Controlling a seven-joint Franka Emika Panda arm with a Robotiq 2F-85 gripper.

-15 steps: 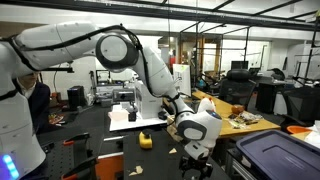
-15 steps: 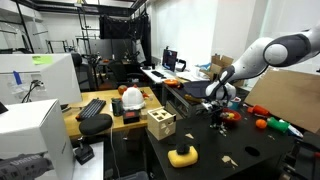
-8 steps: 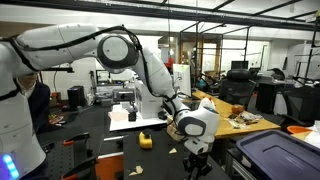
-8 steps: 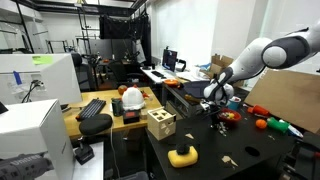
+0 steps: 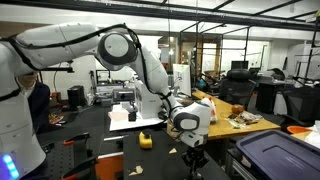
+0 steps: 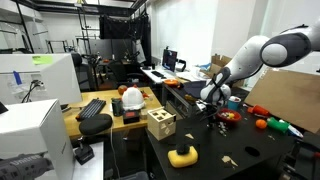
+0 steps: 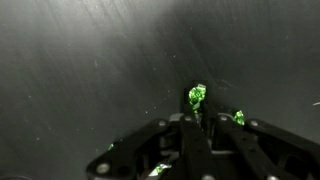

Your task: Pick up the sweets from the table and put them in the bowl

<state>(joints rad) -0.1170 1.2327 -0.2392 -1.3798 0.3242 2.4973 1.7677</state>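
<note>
Next, my gripper lifts the green sweet and carries it sideways over the red-orange bowl (image 6: pixel 230 116) to release it, since that bowl stands close beside my gripper.
In the wrist view my gripper (image 7: pixel 197 110) is shut, its black fingertips pinching a shiny green sweet (image 7: pixel 197 96) just above the matte black table (image 7: pixel 80 70). A second green sweet (image 7: pixel 238 118) lies beside the right finger, and a third green glint (image 7: pixel 158 170) shows low on the left. In both exterior views the gripper (image 5: pixel 192 157) (image 6: pixel 208 112) points down at the black table (image 6: pixel 235 152). A small red-orange thing (image 6: pixel 228 116) next to it may be the bowl; I cannot tell for sure.
A yellow object (image 5: pixel 145 140) (image 6: pixel 181 155) and a wooden box (image 6: pixel 160 124) stand on the black table. A dark bin (image 5: pixel 278 155) sits near the table edge. An orange ball (image 6: pixel 260 124) and a green item (image 6: pixel 276 125) lie past the gripper.
The jaws have gone from wide open to shut on the green sweet. The wrist has shifted slightly over the table.
</note>
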